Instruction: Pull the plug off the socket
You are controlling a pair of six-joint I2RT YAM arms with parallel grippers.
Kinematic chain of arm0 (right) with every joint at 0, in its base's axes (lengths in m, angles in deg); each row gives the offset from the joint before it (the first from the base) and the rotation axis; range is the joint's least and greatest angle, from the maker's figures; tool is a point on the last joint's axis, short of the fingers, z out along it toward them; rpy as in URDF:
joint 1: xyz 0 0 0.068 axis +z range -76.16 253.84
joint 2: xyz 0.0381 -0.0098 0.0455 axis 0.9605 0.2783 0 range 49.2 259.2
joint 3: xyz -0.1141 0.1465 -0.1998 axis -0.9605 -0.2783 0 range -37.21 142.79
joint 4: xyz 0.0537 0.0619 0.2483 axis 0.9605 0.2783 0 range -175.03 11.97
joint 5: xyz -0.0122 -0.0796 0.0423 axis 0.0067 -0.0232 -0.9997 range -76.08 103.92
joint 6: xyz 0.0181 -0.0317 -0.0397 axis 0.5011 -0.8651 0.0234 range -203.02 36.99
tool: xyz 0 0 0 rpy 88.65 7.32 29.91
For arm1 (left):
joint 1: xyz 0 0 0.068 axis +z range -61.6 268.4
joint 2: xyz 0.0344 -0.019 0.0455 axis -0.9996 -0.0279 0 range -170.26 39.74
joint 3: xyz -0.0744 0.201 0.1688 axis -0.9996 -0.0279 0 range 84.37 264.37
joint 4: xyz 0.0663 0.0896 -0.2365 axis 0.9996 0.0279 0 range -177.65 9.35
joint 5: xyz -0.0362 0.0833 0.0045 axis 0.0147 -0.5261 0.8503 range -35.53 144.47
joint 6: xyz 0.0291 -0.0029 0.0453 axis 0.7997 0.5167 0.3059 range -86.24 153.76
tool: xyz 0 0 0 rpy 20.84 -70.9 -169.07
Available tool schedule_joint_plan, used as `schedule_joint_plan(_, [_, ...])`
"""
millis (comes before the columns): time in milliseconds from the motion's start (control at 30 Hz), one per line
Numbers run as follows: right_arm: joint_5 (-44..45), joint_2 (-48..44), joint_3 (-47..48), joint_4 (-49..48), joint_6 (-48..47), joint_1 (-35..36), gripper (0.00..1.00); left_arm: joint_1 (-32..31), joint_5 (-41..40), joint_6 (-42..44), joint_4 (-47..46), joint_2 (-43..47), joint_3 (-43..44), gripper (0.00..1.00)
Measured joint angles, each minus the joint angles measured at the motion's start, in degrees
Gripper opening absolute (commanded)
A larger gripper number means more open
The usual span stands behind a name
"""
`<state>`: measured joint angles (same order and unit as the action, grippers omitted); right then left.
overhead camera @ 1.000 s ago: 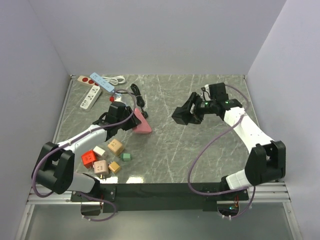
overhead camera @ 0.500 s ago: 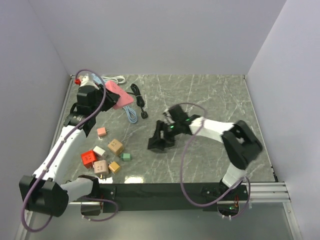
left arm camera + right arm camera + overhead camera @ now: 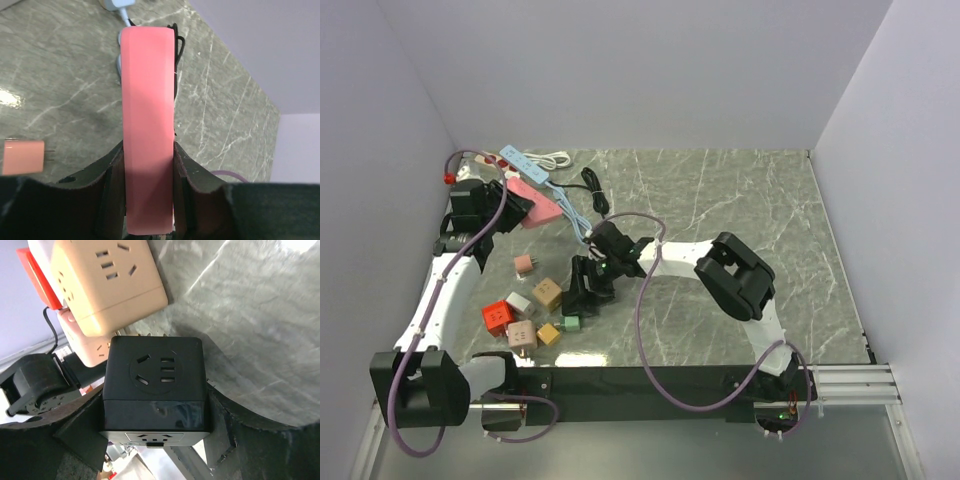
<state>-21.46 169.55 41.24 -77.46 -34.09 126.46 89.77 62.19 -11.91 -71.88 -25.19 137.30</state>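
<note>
My left gripper moves outward and down to the table beside the blue power strip next and opens there, since plug and pink power strip (image 3: 538,208) are well apart.
The socket is a long pink power strip (image 3: 538,208) held off the table at the back left, with my left gripper (image 3: 512,208) shut on its near end. In the left wrist view the pink strip (image 3: 148,100) runs straight out between the jaws of the left gripper (image 3: 148,150). The plug is a black cube (image 3: 155,385) with socket holes on its faces. My right gripper (image 3: 155,397) is shut on its two sides. Seen from above, the right gripper (image 3: 583,290) hangs low over the loose cubes. Plug and socket are well apart.
Loose adapter cubes lie front left: tan (image 3: 549,292), red (image 3: 498,316), white (image 3: 518,301), green (image 3: 571,322) and a small pink one (image 3: 525,264). A blue power strip (image 3: 525,165), white cable (image 3: 555,158) and black cable (image 3: 595,190) lie at the back. The tan cube (image 3: 107,280) sits just left of the black plug.
My left arm has swung the pink strip to the back left. My right arm has carried the black cube from the right side across to the loose cubes at the front left.
</note>
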Motion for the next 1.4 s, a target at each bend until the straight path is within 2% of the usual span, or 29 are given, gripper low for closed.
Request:
schedule_joint_plan(33, [-0.2,0.0,0.0,0.1,0.0,0.2,0.18,0.6,0.2,0.0,-0.1,-0.3,0.0,0.00])
schedule_joint_plan(67, [-0.3,0.0,0.0,0.5,0.0,0.3,0.33,1.2,0.3,0.0,-0.3,-0.6,0.0,0.00])
schedule_joint_plan(133, [-1.0,0.1,0.6,2.0,-0.7,0.6,0.48,2.2,0.9,0.0,-0.9,-1.2,0.0,0.00])
schedule_joint_plan(167, [-1.1,0.1,1.1,3.3,-1.3,0.7,0.62,2.7,1.3,0.0,-1.6,-1.6,0.0,0.00])
schedule_joint_plan(200, [-1.0,0.1,1.4,4.3,-2.2,0.9,0.68,3.3,1.6,0.0,-2.2,-2.1,0.0,0.00])
schedule_joint_plan(233, [-1.0,0.1,1.5,5.3,-2.9,1.1,0.80,3.8,1.9,0.0,-2.7,-2.7,0.0,0.00])
schedule_joint_plan(300, [-0.9,-0.5,1.3,6.8,-4.0,1.6,0.91,4.9,2.2,0.0,-4.1,-4.3,0.0,0.00])
schedule_joint_plan(600, [4.0,-16.7,-4.2,15.8,-9.5,1.6,0.95,8.9,2.5,-0.7,-10.2,-19.9,6.6,0.00])
schedule_joint_plan(767, [7.3,-31.5,-11.0,18.4,-10.0,-2.1,0.96,10.4,2.9,-2.2,-16.5,-32.2,13.6,0.01])
schedule_joint_plan(933, [10.8,-42.5,-13.2,21.7,-11.6,-5.7,0.97,11.5,6.3,-4.5,-23.9,-42.6,16.7,0.02])
schedule_joint_plan(967, [11.3,-44.2,-13.6,22.2,-11.8,-6.3,0.98,11.7,7.1,-5.0,-25.2,-44.8,17.2,0.20])
schedule_joint_plan(1000, [11.7,-45.8,-14.2,22.6,-12.2,-7.1,0.98,12.0,8.9,-5.8,-26.6,-46.8,17.8,0.34])
schedule_joint_plan(1033, [11.9,-47.2,-15.0,23.0,-12.4,-8.0,0.98,12.2,10.1,-6.4,-27.5,-48.4,18.5,0.61])
schedule_joint_plan(1133, [12.7,-51.1,-17.7,25.2,-12.9,-11.6,0.98,12.6,12.4,-7.9,-29.8,-51.2,19.6,0.99])
schedule_joint_plan(1267, [14.1,-53.3,-18.6,27.7,-13.9,-14.8,0.99,13.0,12.6,-8.3,-28.7,-50.9,19.8,0.99])
schedule_joint_plan(1400, [15.3,-53.8,-18.5,29.5,-14.9,-16.5,0.99,13.3,13.4,-6.6,-23.0,-49.1,20.0,0.99])
